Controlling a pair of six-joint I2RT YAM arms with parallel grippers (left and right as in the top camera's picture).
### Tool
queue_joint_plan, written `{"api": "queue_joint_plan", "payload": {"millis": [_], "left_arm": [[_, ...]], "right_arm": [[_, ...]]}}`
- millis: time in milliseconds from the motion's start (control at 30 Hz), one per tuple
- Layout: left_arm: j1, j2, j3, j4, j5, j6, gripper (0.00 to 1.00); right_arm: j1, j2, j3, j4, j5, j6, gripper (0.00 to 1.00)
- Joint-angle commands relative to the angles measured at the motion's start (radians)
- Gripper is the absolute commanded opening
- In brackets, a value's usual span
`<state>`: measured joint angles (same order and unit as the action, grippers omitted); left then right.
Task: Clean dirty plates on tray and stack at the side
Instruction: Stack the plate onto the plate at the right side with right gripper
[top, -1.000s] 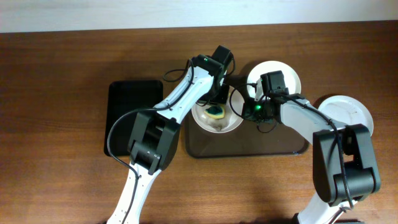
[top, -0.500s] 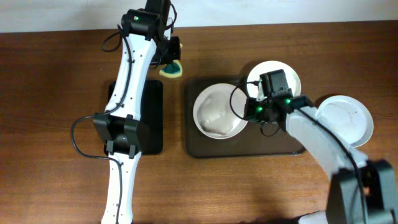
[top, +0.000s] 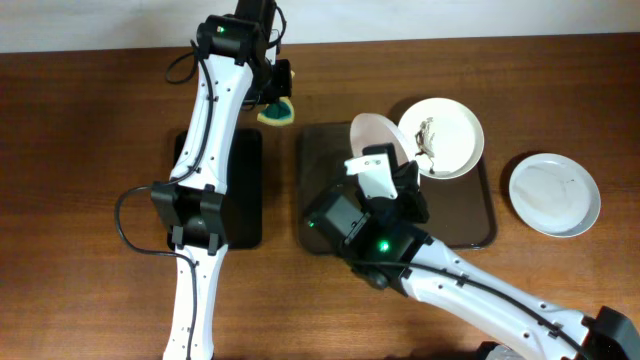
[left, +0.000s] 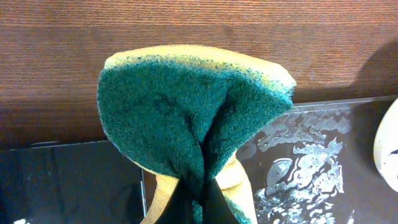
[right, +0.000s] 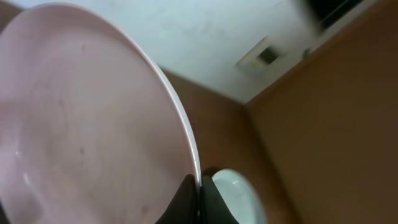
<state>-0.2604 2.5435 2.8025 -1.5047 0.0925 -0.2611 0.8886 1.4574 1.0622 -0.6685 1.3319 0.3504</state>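
Observation:
My right gripper swings the held plate across and down onto the plain white one next, as that lies below and to its right in the overhead view.
My right gripper (top: 386, 168) is shut on the rim of a white plate (top: 369, 136) and holds it tilted on edge above the dark brown tray (top: 318, 180). In the right wrist view the jaws (right: 199, 190) pinch the rim of this plate (right: 81, 124), which shows only faint marks. A second plate (top: 445, 140) with dark smears lies at the tray's far right. A third, plain white plate (top: 555, 193) lies on the table to the right of the tray. My left gripper (top: 272, 98) is shut on a green and yellow sponge (top: 277, 113) (left: 186, 106) beyond the tray's far left corner.
A smaller black tray (top: 215, 190) lies left of the brown tray, under my left arm. In the left wrist view the brown tray (left: 311, 162) is at the right and the black tray (left: 62, 180) at the lower left. The table's far edge runs along the top.
The left gripper took the sponge off the plate and moved to the far left. The right gripper then lifted that plate off the tray and tilted it up.

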Motion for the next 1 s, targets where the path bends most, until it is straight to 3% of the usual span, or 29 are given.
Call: {"api": "queue_joint_plan", "payload": {"millis": [0, 133, 267, 400, 433, 533, 767, 867, 967], "left_arm": [[0.002, -0.013, 0.012, -0.001, -0.003, 0.016, 0.0], [0.001, -0.013, 0.012, -0.001, -0.002, 0.016, 0.0], [0.001, -0.013, 0.012, -0.001, -0.003, 0.016, 0.0], [0.001, -0.013, 0.012, -0.004, -0.003, 0.016, 0.0], [0.001, -0.013, 0.012, -0.004, -0.003, 0.016, 0.0], [0.0, -0.013, 0.012, -0.004, -0.003, 0.016, 0.0], [0.0, -0.013, 0.012, -0.003, -0.003, 0.016, 0.0], [0.0, -0.013, 0.012, -0.003, -0.003, 0.016, 0.0], [0.0, -0.013, 0.012, -0.004, -0.003, 0.016, 0.0]], "right_arm": [[0.023, -0.021, 0.004, 0.003, 0.173, -0.006, 0.04], [0.019, -0.021, 0.004, 0.01, 0.146, -0.002, 0.04], [-0.041, -0.021, 0.004, 0.009, -0.262, 0.03, 0.04], [-0.313, -0.087, 0.004, 0.01, -0.846, 0.085, 0.04], [-0.472, -0.129, 0.004, 0.002, -1.045, 0.083, 0.04], [-0.838, -0.163, 0.004, -0.034, -1.348, 0.065, 0.04], [-1.531, -0.09, 0.003, -0.087, -1.373, 0.066, 0.04], [-1.667, 0.019, 0.003, -0.087, -1.373, 0.066, 0.04], [-1.699, 0.145, 0.003, -0.064, -1.395, 0.074, 0.07]]}}
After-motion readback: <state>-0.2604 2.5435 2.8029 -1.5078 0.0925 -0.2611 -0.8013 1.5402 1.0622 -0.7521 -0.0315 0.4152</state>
